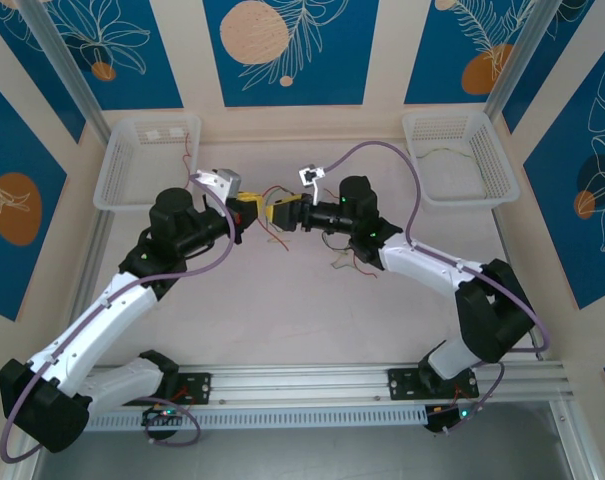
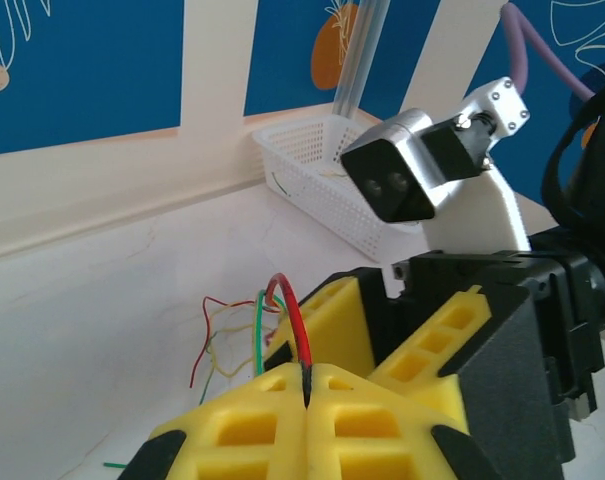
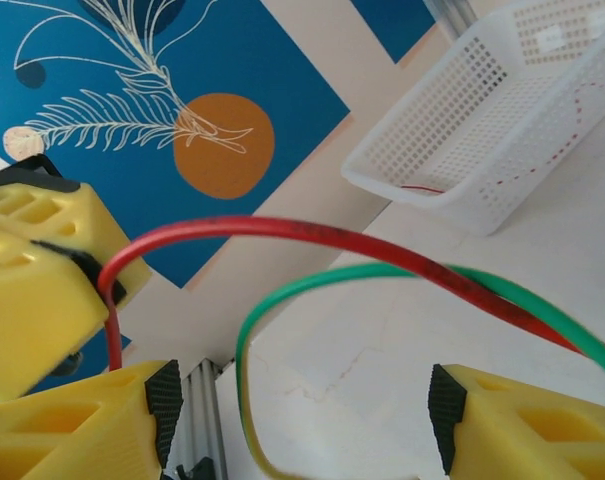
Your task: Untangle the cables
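Observation:
The white basket with the red wire [image 1: 150, 163] is on my left gripper's side away from the green loop, so my left gripper should pull toward it and release the red cable.
My left gripper [image 1: 250, 212] hovers at mid table, its yellow fingers shut on a thin red cable [image 2: 290, 312] that arches up out of the closed jaws [image 2: 307, 392]. A green cable [image 2: 259, 336] rises beside it, and more red and yellow cables [image 2: 214, 340] trail onto the table behind. My right gripper [image 1: 279, 213] faces the left one tip to tip. It stands open [image 3: 300, 425], with the red cable [image 3: 282, 231] and the green cable [image 3: 312, 284] looping through the gap, touching neither finger. More loose cables [image 1: 347, 257] lie under the right wrist.
A white basket [image 1: 147, 160] at the back left holds a red wire [image 1: 187, 150]. A second white basket [image 1: 457, 155] at the back right holds a thin yellowish wire. Purple-grey arm cables arch over both arms. The aluminium rail [image 1: 312, 385] runs along the near edge.

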`<move>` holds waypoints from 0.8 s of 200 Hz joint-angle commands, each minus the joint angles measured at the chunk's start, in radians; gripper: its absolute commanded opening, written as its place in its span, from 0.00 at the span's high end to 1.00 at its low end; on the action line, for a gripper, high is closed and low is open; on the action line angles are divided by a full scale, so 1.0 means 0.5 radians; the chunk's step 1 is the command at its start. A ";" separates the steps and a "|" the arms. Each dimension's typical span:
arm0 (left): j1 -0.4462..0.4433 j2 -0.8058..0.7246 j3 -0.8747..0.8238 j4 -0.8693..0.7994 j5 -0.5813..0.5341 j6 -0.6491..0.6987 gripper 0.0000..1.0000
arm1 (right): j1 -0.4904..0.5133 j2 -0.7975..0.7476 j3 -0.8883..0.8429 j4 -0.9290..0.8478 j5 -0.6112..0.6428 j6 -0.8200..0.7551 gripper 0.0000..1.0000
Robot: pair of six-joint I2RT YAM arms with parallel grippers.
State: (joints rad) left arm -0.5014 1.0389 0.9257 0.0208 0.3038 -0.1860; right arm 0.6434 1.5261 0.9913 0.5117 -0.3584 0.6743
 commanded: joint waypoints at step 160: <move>0.046 -0.273 -0.240 -0.023 -1.191 -0.110 1.00 | 0.100 -0.268 -0.137 -0.343 0.293 -0.468 1.00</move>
State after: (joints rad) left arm -0.4999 0.9504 0.8204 0.0132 -0.0994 -0.2127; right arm 0.6891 1.4944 0.9836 0.4015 -0.2829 0.5423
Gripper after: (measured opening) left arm 0.042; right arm 0.048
